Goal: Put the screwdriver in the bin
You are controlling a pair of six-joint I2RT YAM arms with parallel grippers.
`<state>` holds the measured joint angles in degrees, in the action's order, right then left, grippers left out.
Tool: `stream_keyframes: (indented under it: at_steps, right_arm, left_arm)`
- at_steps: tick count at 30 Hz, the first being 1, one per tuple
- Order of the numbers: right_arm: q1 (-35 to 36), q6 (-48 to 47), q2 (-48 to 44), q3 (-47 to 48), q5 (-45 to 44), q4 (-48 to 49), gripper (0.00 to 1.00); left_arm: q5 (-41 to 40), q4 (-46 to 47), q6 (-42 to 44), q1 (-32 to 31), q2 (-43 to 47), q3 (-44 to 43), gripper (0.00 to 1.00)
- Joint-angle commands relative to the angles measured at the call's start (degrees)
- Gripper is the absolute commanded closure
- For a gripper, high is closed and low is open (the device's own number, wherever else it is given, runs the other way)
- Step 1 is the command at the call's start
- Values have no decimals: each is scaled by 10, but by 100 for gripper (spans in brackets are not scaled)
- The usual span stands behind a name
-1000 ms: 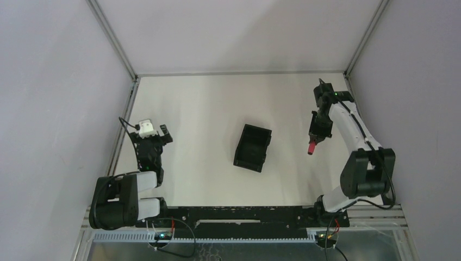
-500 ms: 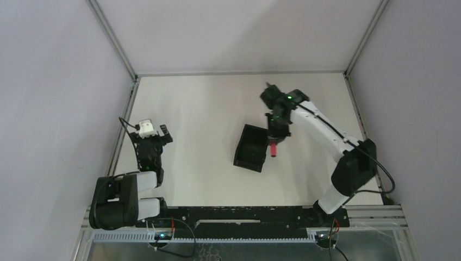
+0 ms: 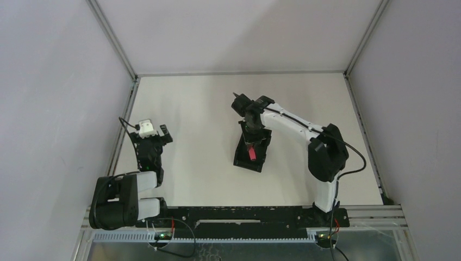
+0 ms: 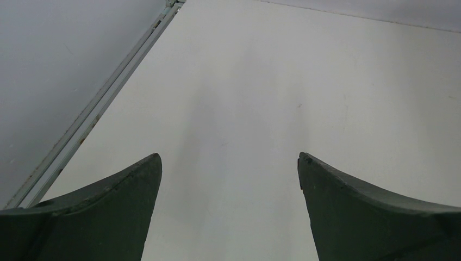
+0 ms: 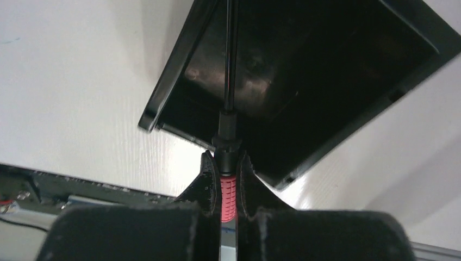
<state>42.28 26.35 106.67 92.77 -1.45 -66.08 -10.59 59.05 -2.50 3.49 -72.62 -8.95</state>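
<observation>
My right gripper moves down into the black bin's open inside below it next and releases the screwdriver, since the screwdriver's stem points over the bin's opening.
The black bin [image 3: 243, 157] sits mid-table, open top up. My right gripper [image 3: 251, 142] hangs over it, shut on the screwdriver [image 3: 252, 154] by its red-pink handle. In the right wrist view the handle [image 5: 228, 197] is pinched between the fingers [image 5: 205, 182] and the thin dark shaft [image 5: 230, 54] points over the inside of the bin [image 5: 326, 65]. My left gripper [image 3: 154, 132] is open and empty at the left of the table, far from the bin; its fingers [image 4: 108, 201] frame bare table.
A metal frame rail [image 3: 120, 136] runs along the table's left edge next to my left gripper, and also shows in the left wrist view [image 4: 103, 98]. Grey walls close in the left, back and right. A black rail [image 3: 239, 215] spans the near edge.
My right arm has swung left from the right side of the table, carrying the screwdriver until it hangs over the bin. The left arm has not moved.
</observation>
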Motion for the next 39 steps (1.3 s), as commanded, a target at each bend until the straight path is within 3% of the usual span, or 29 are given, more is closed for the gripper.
stream_keyframes:
  at_steps: [1,14,19,28,29,30,31,35,39]
  right_arm:
    - [-11,-24,40,-12,-18,46,100]
    - [-27,-24,69,-94,-13,120,98]
    - [-29,-14,50,-93,-14,125,66]
    - [-25,-2,-43,-42,-57,72,40]
    - [-24,-1,-60,-35,-68,68,31]
    - [-24,-1,-78,-32,-75,64,13]
    - [-24,-3,-99,-32,-82,63,2]
    - [-25,-23,-198,-57,-98,96,0]
    - [-49,-37,-343,-150,-87,192,0]
  left_arm:
    - [-4,18,10,-2,5,-20,0]
    - [-4,18,9,-3,5,-21,0]
    - [-4,18,9,-3,5,-21,0]
    - [-4,18,9,-3,5,-20,0]
    - [-4,18,10,-3,5,-20,0]
    - [-4,18,9,-2,5,-21,0]
    - [-4,18,9,-3,5,-21,0]
    - [-4,18,10,-2,5,-21,0]
    - [-4,18,9,-2,5,-21,0]
